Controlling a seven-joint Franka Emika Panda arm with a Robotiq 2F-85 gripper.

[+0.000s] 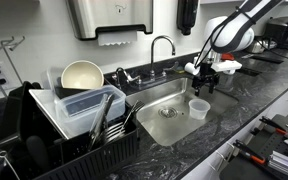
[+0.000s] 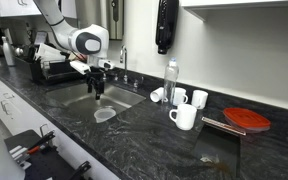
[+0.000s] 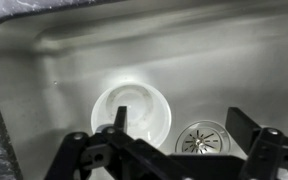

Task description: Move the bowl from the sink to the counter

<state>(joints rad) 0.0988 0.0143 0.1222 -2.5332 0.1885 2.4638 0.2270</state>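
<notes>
The bowl's rim by the drain is down in the sink, so my gripper needs to lower into the sink and reach it next.
The small translucent whitish bowl sits upright on the floor of the stainless steel sink, just beside the round drain. It shows in both exterior views. My gripper hangs open and empty above the sink, with one finger over the bowl's edge and the other past the drain. In both exterior views the gripper is above the basin, clear of the bowl. The glossy black counter surrounds the sink.
A black dish rack with a large cream bowl stands beside the sink. A chrome faucet rises behind the basin. White mugs, a clear bottle and a red lid stand on the counter.
</notes>
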